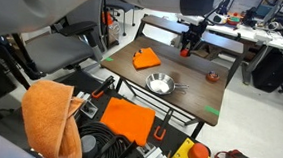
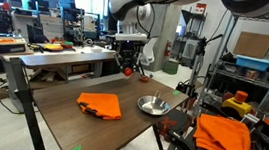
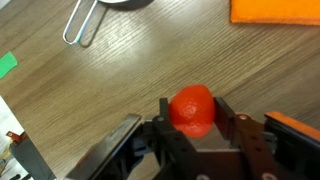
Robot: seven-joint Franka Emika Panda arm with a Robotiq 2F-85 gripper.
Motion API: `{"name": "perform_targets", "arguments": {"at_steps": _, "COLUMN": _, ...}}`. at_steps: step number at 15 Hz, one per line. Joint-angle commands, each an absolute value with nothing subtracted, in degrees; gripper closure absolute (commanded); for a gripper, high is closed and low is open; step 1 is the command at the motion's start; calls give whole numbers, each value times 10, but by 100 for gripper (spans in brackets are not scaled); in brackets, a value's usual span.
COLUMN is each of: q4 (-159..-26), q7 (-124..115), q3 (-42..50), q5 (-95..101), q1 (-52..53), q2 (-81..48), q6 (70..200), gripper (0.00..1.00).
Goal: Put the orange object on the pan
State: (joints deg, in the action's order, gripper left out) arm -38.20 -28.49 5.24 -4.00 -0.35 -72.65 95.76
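Observation:
The red object hangs over bare wood, apart from the pan, so my gripper will next move across the table and down over the inside of the empty pan.
My gripper (image 3: pixel 190 110) is shut on a small round red object (image 3: pixel 192 108), held above the wooden table. In both exterior views the gripper (image 1: pixel 188 49) (image 2: pixel 127 68) hangs over the table's far end with the red object (image 2: pixel 127 70) between its fingers. The silver pan (image 1: pixel 159 84) (image 2: pixel 152 105) sits on the table, apart from the gripper, with a wire handle. In the wrist view only the pan's rim and wire handle (image 3: pixel 80 22) show at the top edge.
An orange cloth (image 1: pixel 147 58) (image 2: pixel 100 105) (image 3: pixel 275 10) lies on the table (image 1: pixel 191 83) near the pan. A small red item (image 1: pixel 210 78) sits near the table edge. Green tape (image 3: pixel 7 64) marks the wood. Cluttered shelves, cables and more orange cloth (image 1: pixel 127 118) surround the table.

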Motion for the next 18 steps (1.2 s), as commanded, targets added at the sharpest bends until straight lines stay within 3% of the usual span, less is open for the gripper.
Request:
{"name": "perform_targets", "arguments": {"at_steps": 1, "q4": -469, "q7": -248, "q3": 54, "q5": -27, "q1": 10, "q2": -675, "q6": 930, "gripper": 78}}
{"name": "perform_targets", "arguments": {"at_steps": 18, "q4": -936, "q7": -228, "q3": 60, "q5": 25, "q1": 82, "q2": -489, "q6": 1091, "gripper": 78}}
